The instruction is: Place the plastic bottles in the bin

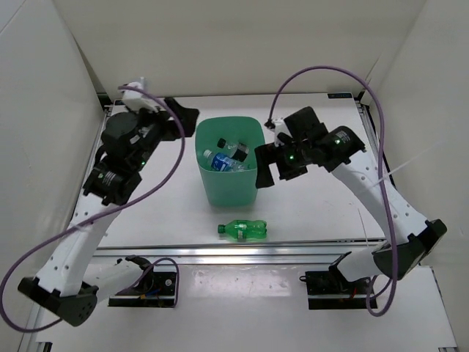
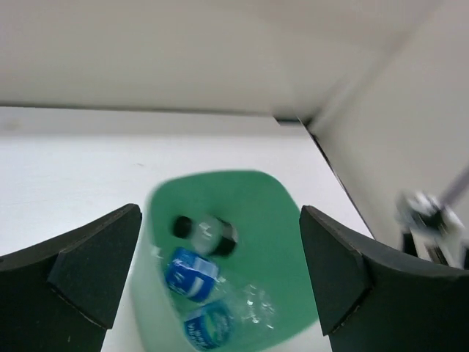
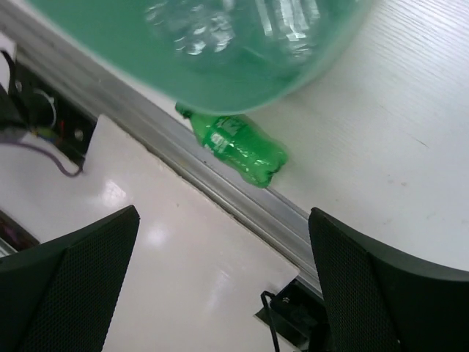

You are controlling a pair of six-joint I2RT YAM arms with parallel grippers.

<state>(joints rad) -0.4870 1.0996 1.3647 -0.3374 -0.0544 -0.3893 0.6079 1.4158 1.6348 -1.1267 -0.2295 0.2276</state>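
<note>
The green bottle lies below my gripper and back near the front bar. Next, my right gripper lowers back past the bin onto the green bottle's labelled middle (image 1: 242,230) (image 3: 226,136).
The green bin (image 1: 229,192) stands mid-table. Inside it lie two clear bottles with blue labels (image 1: 220,162) and a clear bottle with black label and cap (image 1: 239,150). The left wrist view shows the bin (image 2: 293,242) with the blue-labelled bottles (image 2: 189,273) and the black-labelled bottle (image 2: 207,231). A green bottle (image 1: 242,229) lies on its side in front of the bin, near the front rail; it also shows in the right wrist view (image 3: 238,143). My left gripper (image 1: 182,119) is open and empty, left of the bin's rim. My right gripper (image 1: 265,166) is open and empty at the bin's right rim.
White walls enclose the table on the left, back and right. An aluminium rail (image 1: 249,251) runs along the front edge, with the arm bases and cables below it. In the right wrist view the blurred bin wall (image 3: 146,44) fills the top, with clear-bottle glints on it.
</note>
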